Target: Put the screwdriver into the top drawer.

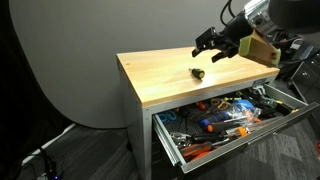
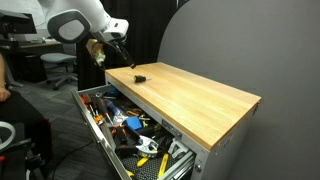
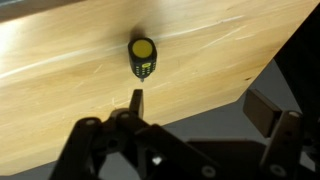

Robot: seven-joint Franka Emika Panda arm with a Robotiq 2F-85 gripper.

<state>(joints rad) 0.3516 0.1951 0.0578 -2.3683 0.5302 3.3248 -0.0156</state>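
The screwdriver (image 1: 198, 73) (image 3: 142, 57) lies ahead of just one open finger, so my gripper will go down and to the left in the wrist view next.
The screwdriver (image 1: 198, 73) is a stubby black tool with a yellow end. It lies on the wooden tabletop (image 1: 160, 80) near the edge above the drawers, and shows in both exterior views (image 2: 139, 75). In the wrist view the screwdriver (image 3: 142, 57) lies just ahead of the fingers. My gripper (image 3: 200, 105) is open and empty. It hovers above the table edge, a little short of the screwdriver (image 1: 212, 45) (image 2: 118, 55). The top drawer (image 1: 250, 132) (image 2: 95, 128) is pulled out under the tabletop and is full of tools.
Several orange- and blue-handled tools (image 1: 225, 120) fill the open drawer. A grey rounded backdrop (image 1: 60, 60) stands behind the table. Cables lie on the floor (image 1: 45, 160).
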